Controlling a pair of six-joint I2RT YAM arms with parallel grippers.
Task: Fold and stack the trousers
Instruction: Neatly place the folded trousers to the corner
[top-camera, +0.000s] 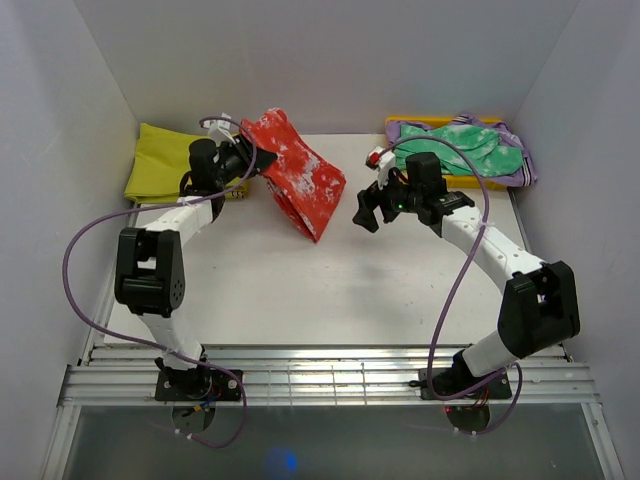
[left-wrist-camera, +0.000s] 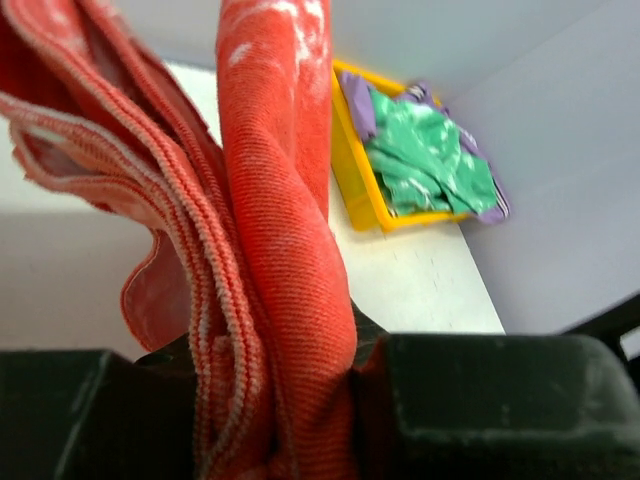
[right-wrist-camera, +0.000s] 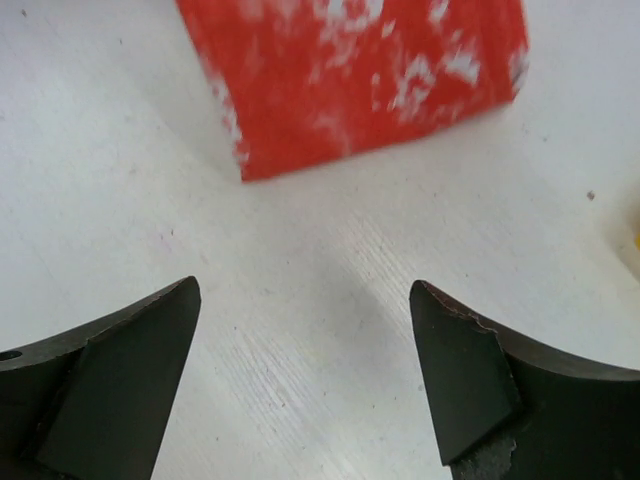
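I will move my left gripper to the left in the top view, lower the trousers (top-camera: 298, 172) onto the yellow cloth (top-camera: 166, 165) and let go, because the cloth is flat and bare.
The red-orange, white-mottled trousers (top-camera: 298, 172) hang folded at the back middle of the table, their upper end lifted and their lower corner near the tabletop. My left gripper (top-camera: 243, 158) is shut on their upper left edge; in the left wrist view the bunched red cloth (left-wrist-camera: 285, 300) is pinched between my dark fingers (left-wrist-camera: 480, 400). To the right of the trousers my right gripper (top-camera: 370, 212) stands open and empty. In the right wrist view it (right-wrist-camera: 305, 330) is over bare table, with the trousers' end (right-wrist-camera: 360, 70) just beyond its fingertips.
A plain yellow cloth (top-camera: 160, 165) lies at the back left, behind my left arm. A yellow tray (top-camera: 470, 180) at the back right holds a green white-mottled garment (top-camera: 465, 148) with purple cloth under it. White walls close in the table on three sides.
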